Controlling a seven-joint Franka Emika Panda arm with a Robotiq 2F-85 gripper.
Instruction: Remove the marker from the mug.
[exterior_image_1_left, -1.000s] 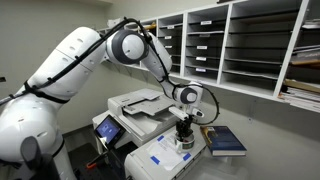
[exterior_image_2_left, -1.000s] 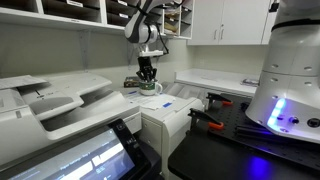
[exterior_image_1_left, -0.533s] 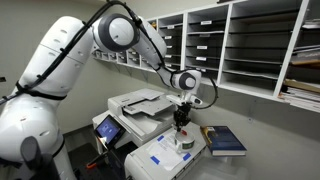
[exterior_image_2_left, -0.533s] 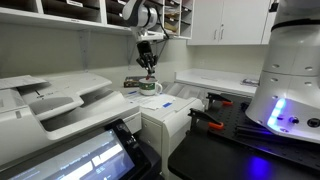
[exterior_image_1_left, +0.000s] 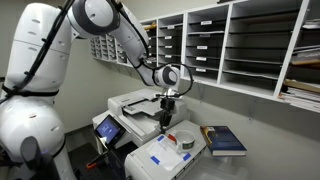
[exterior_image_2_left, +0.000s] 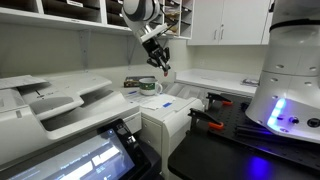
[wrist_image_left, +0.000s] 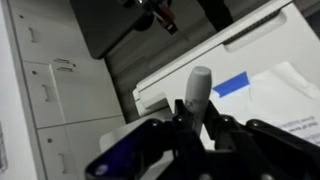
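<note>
I need to bring the marker (wrist_image_left: 198, 88) down next onto the white paper (wrist_image_left: 237, 97) by the blue strip, clear of the mug, and let go of it. The printer top is below my gripper.
The mug (exterior_image_1_left: 186, 142) stands upright on the white printer top (exterior_image_1_left: 158, 158); it also shows in an exterior view (exterior_image_2_left: 150, 87). My gripper (exterior_image_1_left: 165, 117) hangs in the air above and to the side of the mug, clear of it, as an exterior view (exterior_image_2_left: 163, 68) also shows. In the wrist view the gripper (wrist_image_left: 195, 122) is shut on the marker (wrist_image_left: 198, 88), a slim stick that looks pale here and points out from between the fingers. The mug is out of the wrist view.
A dark blue book (exterior_image_1_left: 226, 140) lies beside the mug. A large copier (exterior_image_1_left: 140, 103) stands behind it. Wall shelves with papers (exterior_image_1_left: 235, 45) run above. Red-handled tools (exterior_image_2_left: 205, 122) lie on the black table.
My gripper has risen out of the mug and swung away to the side, carrying the marker. The mug stays in place.
</note>
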